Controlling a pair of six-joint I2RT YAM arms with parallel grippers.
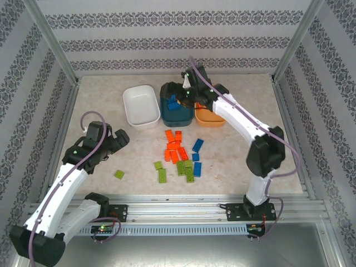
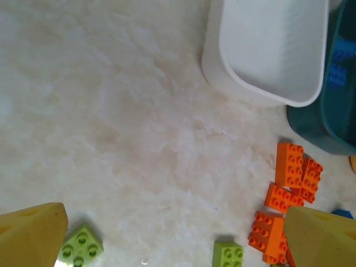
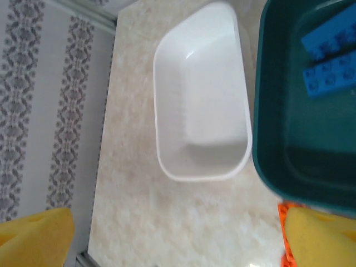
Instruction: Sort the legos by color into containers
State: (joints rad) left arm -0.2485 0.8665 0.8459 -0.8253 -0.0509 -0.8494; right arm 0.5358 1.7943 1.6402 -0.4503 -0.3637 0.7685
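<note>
The lone green lego [image 1: 119, 174] [image 2: 82, 248] lies apart, so I will next move my left gripper back toward my base and then lower it onto the lego.
Three bowls stand in a row at the back: white [image 1: 139, 105], dark teal [image 1: 179, 119] and orange [image 1: 210, 120]. Blue legos [image 3: 330, 55] lie inside the teal bowl [image 3: 278, 111]. My right gripper [image 1: 181, 93] hovers over the teal bowl, open and empty [image 3: 178, 245]. Loose on the table are orange legos [image 1: 175, 148], blue legos [image 1: 197, 146] and lime green legos [image 1: 183, 169]. A lone green lego [image 1: 119, 174] lies to the left of them. My left gripper [image 1: 115, 139] is open and empty [image 2: 178, 245], above bare table between that green lego [image 2: 80, 245] and the orange legos [image 2: 289, 167].
The white bowl [image 2: 267, 50] is empty, with bare table on its left. Metal frame posts [image 1: 53, 41] and patterned walls close in the table on three sides. A rail [image 1: 178, 208] runs along the near edge between the arm bases.
</note>
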